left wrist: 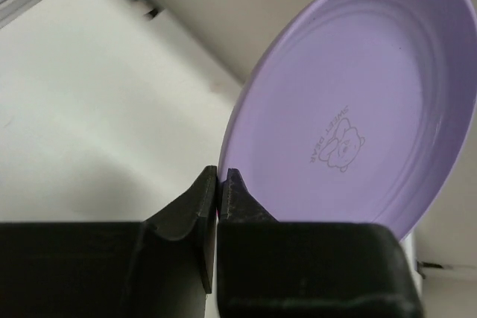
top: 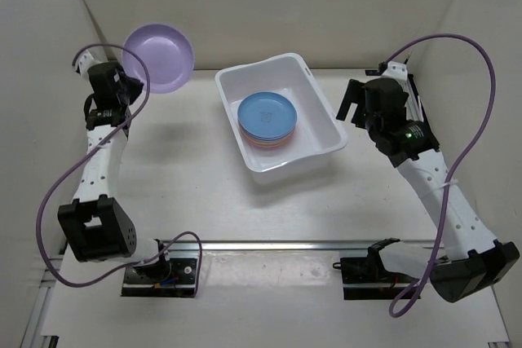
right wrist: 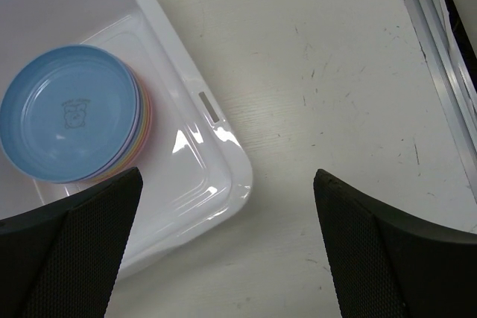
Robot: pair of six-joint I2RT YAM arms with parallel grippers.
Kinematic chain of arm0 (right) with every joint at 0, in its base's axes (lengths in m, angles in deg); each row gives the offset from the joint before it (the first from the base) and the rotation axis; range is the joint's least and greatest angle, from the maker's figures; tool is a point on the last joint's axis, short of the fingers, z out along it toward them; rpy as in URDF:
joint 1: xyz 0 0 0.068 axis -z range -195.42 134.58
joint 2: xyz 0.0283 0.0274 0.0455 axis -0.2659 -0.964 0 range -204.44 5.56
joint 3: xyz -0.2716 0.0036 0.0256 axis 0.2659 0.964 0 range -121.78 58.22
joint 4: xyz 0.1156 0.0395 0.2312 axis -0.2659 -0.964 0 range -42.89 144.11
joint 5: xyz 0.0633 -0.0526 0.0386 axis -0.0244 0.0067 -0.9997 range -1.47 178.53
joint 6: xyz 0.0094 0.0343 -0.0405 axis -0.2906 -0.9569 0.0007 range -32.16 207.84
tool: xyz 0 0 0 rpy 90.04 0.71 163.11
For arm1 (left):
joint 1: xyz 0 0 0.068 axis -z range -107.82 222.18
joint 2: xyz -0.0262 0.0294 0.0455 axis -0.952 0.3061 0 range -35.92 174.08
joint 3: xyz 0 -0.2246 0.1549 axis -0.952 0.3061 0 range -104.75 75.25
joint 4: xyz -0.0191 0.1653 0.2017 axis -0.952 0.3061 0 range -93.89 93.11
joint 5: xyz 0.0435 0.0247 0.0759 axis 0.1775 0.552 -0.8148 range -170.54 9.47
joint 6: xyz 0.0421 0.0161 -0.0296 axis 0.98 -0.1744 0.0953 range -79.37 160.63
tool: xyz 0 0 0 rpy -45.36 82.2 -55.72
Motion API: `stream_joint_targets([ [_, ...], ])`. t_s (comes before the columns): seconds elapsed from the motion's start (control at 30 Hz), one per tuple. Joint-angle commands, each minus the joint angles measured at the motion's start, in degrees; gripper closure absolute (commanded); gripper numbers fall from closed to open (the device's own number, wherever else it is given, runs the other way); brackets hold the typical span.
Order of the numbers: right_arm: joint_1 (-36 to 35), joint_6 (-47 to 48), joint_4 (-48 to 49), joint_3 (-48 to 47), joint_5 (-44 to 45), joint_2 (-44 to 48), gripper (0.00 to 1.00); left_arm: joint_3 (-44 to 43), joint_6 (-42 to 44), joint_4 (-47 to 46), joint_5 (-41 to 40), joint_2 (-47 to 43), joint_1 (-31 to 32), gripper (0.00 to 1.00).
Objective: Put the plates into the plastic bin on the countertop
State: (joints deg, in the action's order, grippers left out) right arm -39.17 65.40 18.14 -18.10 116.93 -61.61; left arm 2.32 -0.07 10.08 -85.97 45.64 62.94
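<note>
The left gripper carries the purple plate (top: 159, 57) over next, lowers it and releases it. The blue plate's far edge (top: 271, 96) lies to the right of my left gripper in the top view.
My left gripper (top: 132, 79) is shut on the rim of a purple plate (top: 159, 57) and holds it tilted in the air at the far left, left of the plastic bin (top: 318, 112). In the left wrist view the gripper (left wrist: 220, 184) pinches the plate's (left wrist: 350, 109) lower edge. The white bin stands at the back centre of the countertop (top: 188, 177) and holds a stack of plates with a blue plate (top: 267, 115) on top. My right gripper (top: 352, 103) is open and empty, just right of the bin. In the right wrist view the gripper (right wrist: 227, 199) hovers over the bin's corner (right wrist: 223, 184), with the blue plate (right wrist: 71, 113) to its left.
White walls enclose the countertop at the back and sides. A metal rail (top: 269, 244) runs along the front by the arm bases. Purple cables loop from both arms.
</note>
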Motion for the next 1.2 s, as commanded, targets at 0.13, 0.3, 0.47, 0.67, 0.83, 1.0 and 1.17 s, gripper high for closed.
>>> stream_joint_targets([
  [0.13,0.10,-0.24,-0.42,0.99,4.28,4.51,0.01,-8.79,5.81,-2.64,6.84,4.99,13.25,0.90],
  [0.3,0.28,0.55,-0.42,1.43,5.79,6.88,0.01,-17.32,8.80,2.53,2.45,14.93,27.67,0.90],
  [0.47,0.54,0.55,-1.56,2.48,6.66,7.85,0.01,-26.46,9.68,7.20,-2.12,25.29,33.57,0.90],
  [0.67,0.72,0.38,-2.71,3.62,8.42,9.08,0.01,-37.52,10.82,14.84,-4.32,35.83,35.69,0.81],
  [0.83,0.90,1.25,-2.97,3.45,10.88,9.17,0.01,-47.03,10.30,22.84,-7.75,42.36,36.66,0.70],
  [1.0,1.07,1.25,-2.79,3.80,11.59,8.73,0.01,-49.68,10.12,24.52,-9.60,42.02,36.92,0.35],
  [1.17,1.16,0.90,-2.27,4.15,11.32,8.03,0.01,-50.12,11.18,24.52,-11.27,39.21,37.10,0.22],
])
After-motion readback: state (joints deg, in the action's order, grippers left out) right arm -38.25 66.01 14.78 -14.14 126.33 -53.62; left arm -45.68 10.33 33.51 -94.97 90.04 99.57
